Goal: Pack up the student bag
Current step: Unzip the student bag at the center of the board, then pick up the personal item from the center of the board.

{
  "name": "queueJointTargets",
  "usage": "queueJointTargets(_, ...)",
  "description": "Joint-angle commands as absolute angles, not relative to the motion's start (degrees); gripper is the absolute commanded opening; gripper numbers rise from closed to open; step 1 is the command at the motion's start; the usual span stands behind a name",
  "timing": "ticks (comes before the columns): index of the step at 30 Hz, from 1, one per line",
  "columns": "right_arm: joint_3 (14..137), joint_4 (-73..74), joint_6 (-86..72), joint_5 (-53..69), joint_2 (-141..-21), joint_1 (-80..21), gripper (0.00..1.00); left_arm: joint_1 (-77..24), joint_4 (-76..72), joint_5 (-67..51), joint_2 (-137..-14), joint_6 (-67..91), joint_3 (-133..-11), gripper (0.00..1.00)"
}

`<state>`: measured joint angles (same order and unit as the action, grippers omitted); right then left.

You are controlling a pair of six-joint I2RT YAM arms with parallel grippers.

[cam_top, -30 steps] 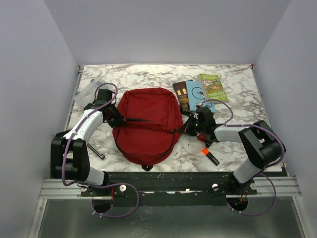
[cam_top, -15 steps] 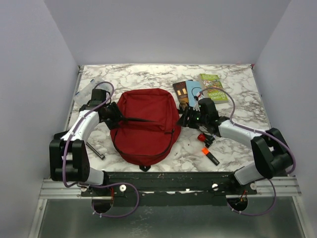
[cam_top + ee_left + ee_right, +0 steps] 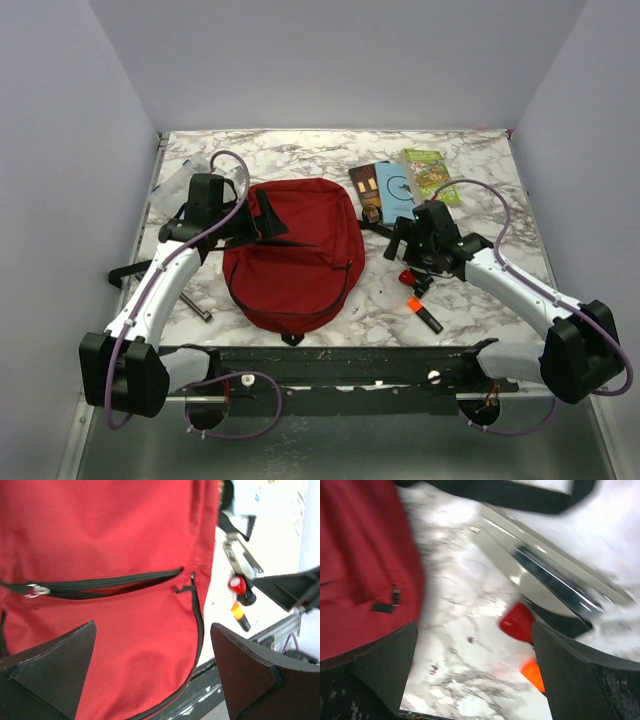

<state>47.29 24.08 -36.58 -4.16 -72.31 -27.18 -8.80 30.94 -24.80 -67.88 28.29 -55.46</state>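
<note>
The black cylinder (image 3: 422, 285) lies below and to the right in the top view. I will move my open right gripper that way, back and down around it.
The student bag (image 3: 295, 255), dark red with black straps, lies flat in the middle of the table. Its curved zipper (image 3: 100, 585) gapes a little in the left wrist view. My left gripper (image 3: 264, 222) hovers open over the bag's upper left part, and red fabric (image 3: 110, 545) fills the space between its fingers (image 3: 50, 665). My right gripper (image 3: 400, 241) stands open just right of the bag, holding nothing, with a red knob and the orange end of a marker showing between its fingers (image 3: 380, 670) in the right wrist view. The bag's edge (image 3: 360, 565) shows at the left of the right wrist view.
Two books (image 3: 380, 190) (image 3: 430, 175) lie at the back right. A red-handled stamp (image 3: 406, 277) and an orange-and-black marker (image 3: 422, 313) lie right of the bag. A clear plastic case (image 3: 175, 185) sits at the back left, a black pen (image 3: 195, 305) at the front left.
Both grippers have gone from shut to open and let go of the bag's sides. Both arms have risen; the right one has drawn back to the right.
</note>
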Motion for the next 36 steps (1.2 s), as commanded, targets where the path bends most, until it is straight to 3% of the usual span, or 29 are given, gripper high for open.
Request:
queueJointTargets(1, 43.9, 39.5, -46.8, -16.1, -68.4, -26.5, 1.00, -13.6, 30.1, -29.5, -66.8, 22.3, -57.4, 0.99)
queueJointTargets(6, 41.2, 42.7, -55.1, -17.7, -64.5, -26.2, 0.99, -15.9, 29.6, -30.8, -66.8, 21.6, -56.0, 0.99)
queueJointTargets(13, 36.2, 40.1, -60.3, -13.4, -65.1, -26.1, 0.85, -16.0, 28.9, -32.0, -66.2, 22.2, -55.2, 0.96)
queueJointTargets(24, 32.7, 33.3, -58.5, -14.3, -65.5, -26.1, 0.57, -16.0, 28.7, -28.2, -68.2, 25.5, -54.9, 0.95)
queueJointTargets(27, 32.7, 31.9, -56.7, -14.0, -66.6, -26.2, 0.52, -15.9, 28.5, -23.6, -67.3, 31.9, -53.6, 0.95)
queueJointTargets(32, 31.7, 29.7, -52.2, -13.9, -65.9, -26.2, 0.32, -12.7, 27.7, -19.5, -66.4, 45.8, -49.1, 0.93)
queueJointTargets(34, 31.3, 28.4, -49.9, -13.1, -65.0, -26.2, 0.24, -10.6, 26.5, -21.1, -67.7, 49.2, -47.4, 0.91)
queueJointTargets(36, 31.0, 27.6, -47.9, -12.7, -64.1, -26.2, 0.20, -9.5, 25.8, -23.0, -70.1, 47.4, -48.3, 0.79)
